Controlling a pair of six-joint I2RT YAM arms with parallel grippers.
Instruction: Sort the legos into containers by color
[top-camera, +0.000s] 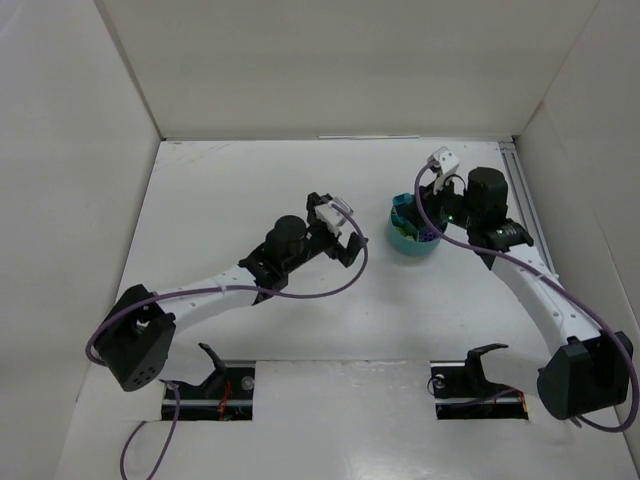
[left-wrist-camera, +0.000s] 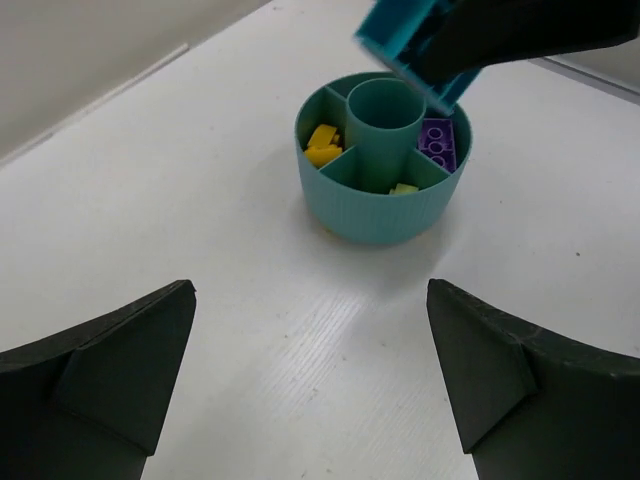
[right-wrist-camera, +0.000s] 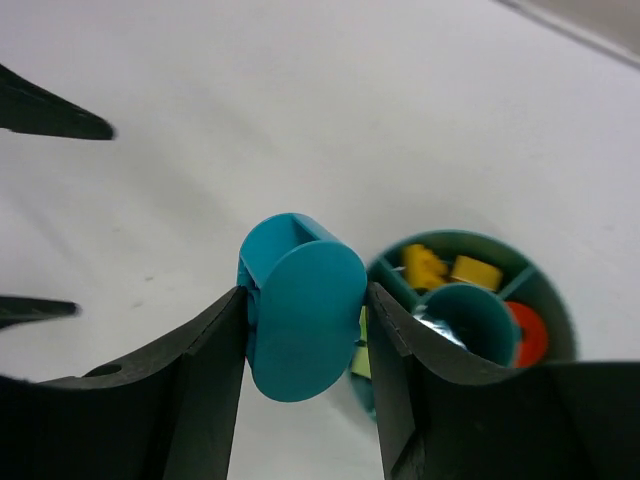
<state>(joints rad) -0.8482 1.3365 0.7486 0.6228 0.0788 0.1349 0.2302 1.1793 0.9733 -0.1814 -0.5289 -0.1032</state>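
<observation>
I should next move my right gripper to the right in the top view, over the bowl's round middle cup, and then down, because the sections around it in the bowl hold other colors.
The round teal bowl stands right of the table's middle. In the left wrist view its compartments hold yellow-orange bricks, a purple brick and a yellow-green brick. The right wrist view also shows an orange-red brick in the bowl. My right gripper is shut on a teal brick and holds it above the bowl's edge. My left gripper is open and empty, high over the table, facing the bowl from its left.
White walls enclose the table on the left, back and right. A metal rail runs along the right edge behind the right arm. The left gripper's fingertips show at the left in the right wrist view.
</observation>
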